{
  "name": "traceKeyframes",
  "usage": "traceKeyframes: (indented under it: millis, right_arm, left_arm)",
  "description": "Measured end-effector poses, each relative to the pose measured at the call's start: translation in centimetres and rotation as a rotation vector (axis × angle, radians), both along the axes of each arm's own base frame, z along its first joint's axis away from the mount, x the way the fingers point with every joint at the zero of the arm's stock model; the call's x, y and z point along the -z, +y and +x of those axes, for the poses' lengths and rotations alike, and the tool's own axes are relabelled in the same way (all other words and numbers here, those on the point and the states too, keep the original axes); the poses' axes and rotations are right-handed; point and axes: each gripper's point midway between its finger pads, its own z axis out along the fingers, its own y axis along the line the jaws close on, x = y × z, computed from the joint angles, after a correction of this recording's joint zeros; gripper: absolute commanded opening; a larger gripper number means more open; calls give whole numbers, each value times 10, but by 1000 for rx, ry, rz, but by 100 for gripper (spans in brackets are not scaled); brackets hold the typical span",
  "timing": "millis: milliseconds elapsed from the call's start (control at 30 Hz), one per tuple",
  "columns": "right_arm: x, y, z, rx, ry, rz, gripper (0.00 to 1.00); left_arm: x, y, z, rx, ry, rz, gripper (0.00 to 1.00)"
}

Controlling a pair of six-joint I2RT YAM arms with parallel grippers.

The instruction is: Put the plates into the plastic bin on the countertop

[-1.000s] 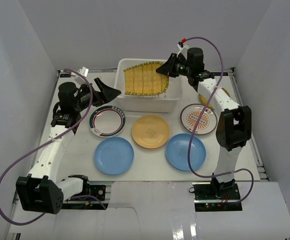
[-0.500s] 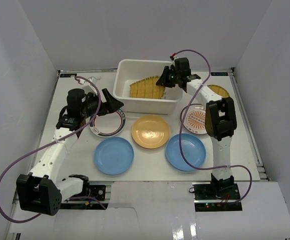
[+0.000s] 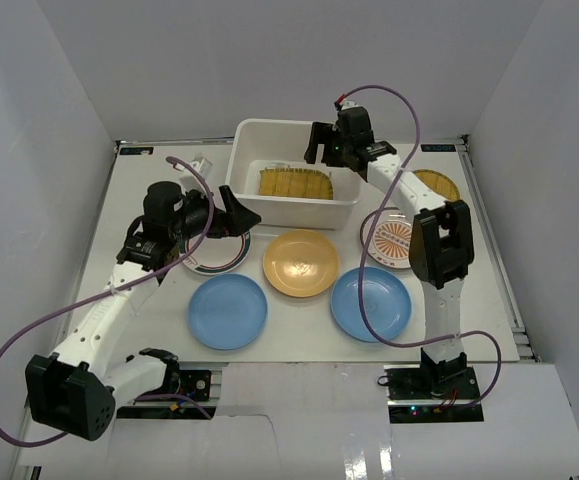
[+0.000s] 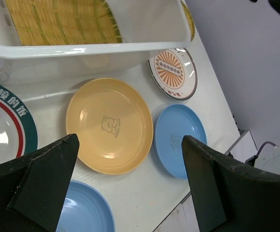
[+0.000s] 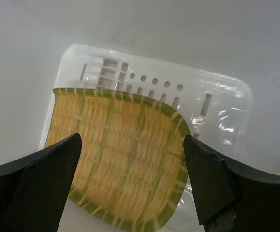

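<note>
My right gripper moves past the bin's side, down onto the second yellow plate's near rim [image 3: 455,195] next, as that lies to the gripper's right in the top view.
The white plastic bin [image 3: 244,150] stands at the back of the countertop [image 3: 299,335]. A yellow woven-patterned plate [image 3: 294,183] lies on its slotted bottom [image 5: 198,96]. My right gripper [image 3: 319,150] hovers open just above this plate [image 5: 120,159], holding nothing [image 5: 132,140]. My left gripper [image 3: 241,212] is open and empty over the bin's front left corner, partly covering the green-and-red-rimmed plate [image 3: 209,258]. In front of it lie the orange-yellow plate [image 3: 300,263], two blue plates [image 3: 227,311] [image 3: 370,303] and the sunburst plate [image 3: 394,240]. Another yellow patterned plate [image 3: 437,184] sits at the right.
White walls close in the countertop on three sides. My right arm reaches across the sunburst plate. In the left wrist view the open left gripper [image 4: 130,142] looks down on the orange-yellow plate [image 4: 109,125], a blue plate [image 4: 180,140] and the bin's front wall [image 4: 81,53].
My right gripper lowered the yellow patterned plate into the bin and opened; the plate now lies flat. My left arm has swung right, toward the bin's front corner.
</note>
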Motion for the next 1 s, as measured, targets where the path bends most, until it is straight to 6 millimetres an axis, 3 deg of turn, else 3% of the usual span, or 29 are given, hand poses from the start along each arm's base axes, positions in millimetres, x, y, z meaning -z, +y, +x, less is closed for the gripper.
traceKeyframes:
  millis: [100, 167, 233, 300, 400, 533, 633, 700, 833, 1000]
  right_arm:
    - [-40, -24, -3, 59, -65, 3, 95]
    - [-70, -52, -8, 108, -106, 29, 99]
    - [-95, -95, -14, 191, -151, 65, 89]
    - [-103, -146, -25, 303, -175, 88, 70]
    - [-77, -230, -55, 533, -150, 100, 57]
    - [6, -301, -108, 795, -22, 116, 61]
    - [67, -324, -144, 923, 107, 134, 70]
    - [89, -333, -155, 979, 152, 161, 72]
    - [106, -347, -147, 1038, 149, 257, 72]
    - [125, -350, -122, 1047, 116, 407, 72]
  left_arm:
    - [-8, -7, -12, 36, -32, 7, 98]
    - [-13, -11, -19, 56, -56, 11, 98]
    - [-18, -15, -26, 74, -76, 13, 98]
    - [-22, -19, -32, 90, -92, 16, 98]
    - [-24, -24, -38, 116, -110, 24, 98]
    - [-25, -36, -51, 182, -131, 30, 98]
    - [-26, -46, -62, 242, -140, 27, 98]
    - [-27, -50, -67, 271, -144, 25, 98]
    - [-27, -54, -72, 300, -152, 25, 98]
    - [-27, -55, -72, 308, -160, 30, 98]
